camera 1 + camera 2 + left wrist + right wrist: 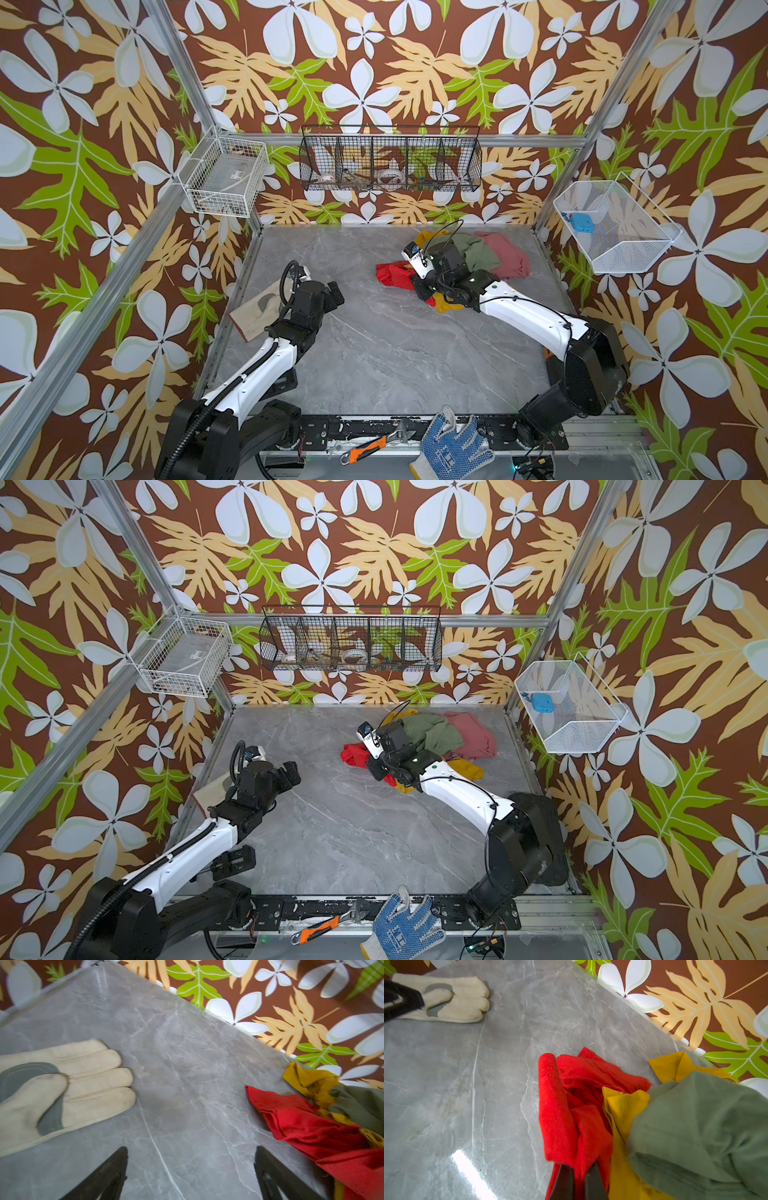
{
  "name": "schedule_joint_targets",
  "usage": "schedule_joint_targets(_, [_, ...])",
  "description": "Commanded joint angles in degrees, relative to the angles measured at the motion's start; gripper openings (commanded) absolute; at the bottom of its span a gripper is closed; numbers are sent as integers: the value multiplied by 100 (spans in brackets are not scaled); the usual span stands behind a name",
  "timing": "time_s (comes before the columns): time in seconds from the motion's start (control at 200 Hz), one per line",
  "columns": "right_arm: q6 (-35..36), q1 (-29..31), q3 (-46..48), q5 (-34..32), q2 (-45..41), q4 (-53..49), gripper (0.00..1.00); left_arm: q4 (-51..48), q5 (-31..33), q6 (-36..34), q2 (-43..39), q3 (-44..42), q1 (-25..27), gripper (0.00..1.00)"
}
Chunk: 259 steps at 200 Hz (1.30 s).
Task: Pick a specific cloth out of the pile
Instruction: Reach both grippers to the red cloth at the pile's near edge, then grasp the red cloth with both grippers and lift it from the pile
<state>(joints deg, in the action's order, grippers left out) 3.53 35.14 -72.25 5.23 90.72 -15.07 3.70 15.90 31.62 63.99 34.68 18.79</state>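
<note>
The robot's right gripper needs to keep hold of the red fold next, raising it a little, until the left gripper has grasped the red cloth too, since the left gripper is still open and empty.
The red cloth (392,272) (355,754) lies crumpled at the left edge of the pile (473,251), against sage green (695,1126), mustard yellow (623,1109) and dusty pink (509,255) cloths at the back right of the table. My right gripper (420,286) (579,1167) is shut on a fold of the red cloth (560,1109), which bunches up between its dark fingers (563,1180). My left gripper (334,297) (191,1157) stands open over bare table, left of the pile, with nothing between its fingers. The red cloth (301,1124) shows to one side of it.
A beige leather glove (255,309) (62,1093) lies at the table's left edge beside the left arm. A blue-dotted work glove (451,440) and an orange-handled wrench (374,444) rest on the front rail. Wire baskets (390,160) hang on the walls.
</note>
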Motion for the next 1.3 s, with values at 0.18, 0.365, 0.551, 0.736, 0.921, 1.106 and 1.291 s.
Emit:
schedule_joint_targets(0.18, [-990,-654,246,1484,-414,985,0,683,-1233,-546,463,655,978,96])
schedule_joint_targets(0.365, [-1012,-714,324,1924,-458,997,0,830,-1733,-659,1195,1372,1650,96])
schedule_joint_targets(0.551, [-1113,-759,443,1688,-423,982,0,909,-2189,-683,2169,2171,1991,95])
schedule_joint_targets(0.736, [-1328,-997,583,1699,-499,989,0,1192,-2565,-499,2878,2564,2006,94])
schedule_joint_targets(0.921, [-1390,-1117,633,2072,-583,1061,0,1643,-2547,-253,3243,2624,2033,88])
schedule_joint_targets(1.106, [-1566,-1129,698,2324,-538,1166,0,2047,-2676,-46,3620,2771,2041,69])
schedule_joint_targets(1.291, [-1706,-1140,752,2550,-520,1250,0,2372,-2362,149,3771,2800,2050,34])
